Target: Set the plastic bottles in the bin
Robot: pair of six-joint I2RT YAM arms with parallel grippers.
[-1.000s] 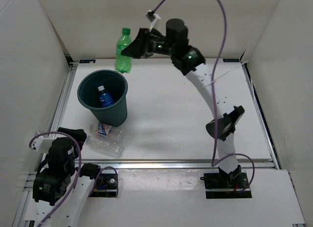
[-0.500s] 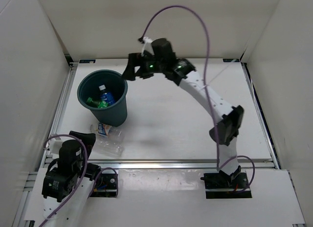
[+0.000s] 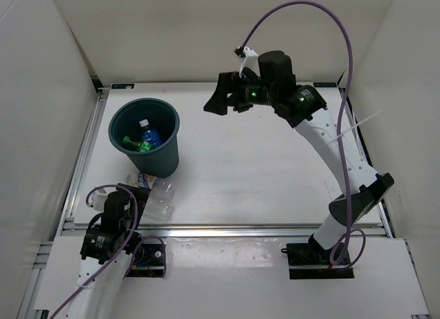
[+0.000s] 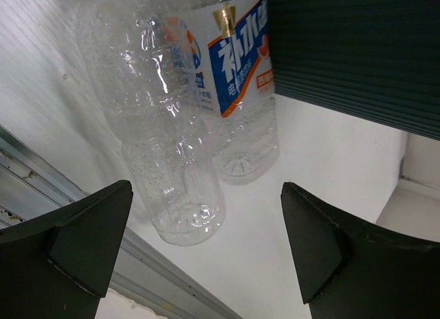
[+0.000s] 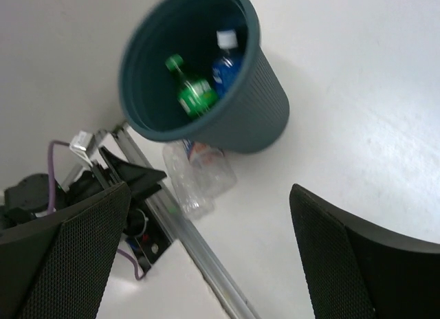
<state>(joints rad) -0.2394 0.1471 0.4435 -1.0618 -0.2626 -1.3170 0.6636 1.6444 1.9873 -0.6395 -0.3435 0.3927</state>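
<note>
My left gripper goes down over the plain bottle's bottom end (image 3: 159, 207) (image 4: 180, 205) next, fingers to either side, because that end juts free past the labelled bottle beside it.
The dark teal bin (image 3: 167, 159) stands at the table's left. Inside it lie a green bottle (image 3: 133, 141) and a blue-labelled, white-capped bottle (image 3: 147, 134); the right wrist view shows both, the green one (image 5: 193, 93) and the blue one (image 5: 225, 66), in the bin (image 5: 265, 109). Two clear bottles (image 3: 155, 198) lie side by side on the table just in front of the bin. My left gripper (image 3: 125, 197) is open right behind their bases, one plain bottle (image 4: 165, 133) and one labelled bottle (image 4: 242, 78) ahead of its fingers. My right gripper (image 3: 218, 102) hangs open and empty, high and to the right of the bin.
An aluminium rail (image 3: 240, 231) runs along the table's near edge, just under the clear bottles' bases. White walls enclose the table on three sides. A purple cable (image 3: 330, 16) arcs over the right arm.
My right gripper opened and the green bottle dropped into the bin. The right arm then drew back to the right. My left gripper moved right to the clear bottles.
</note>
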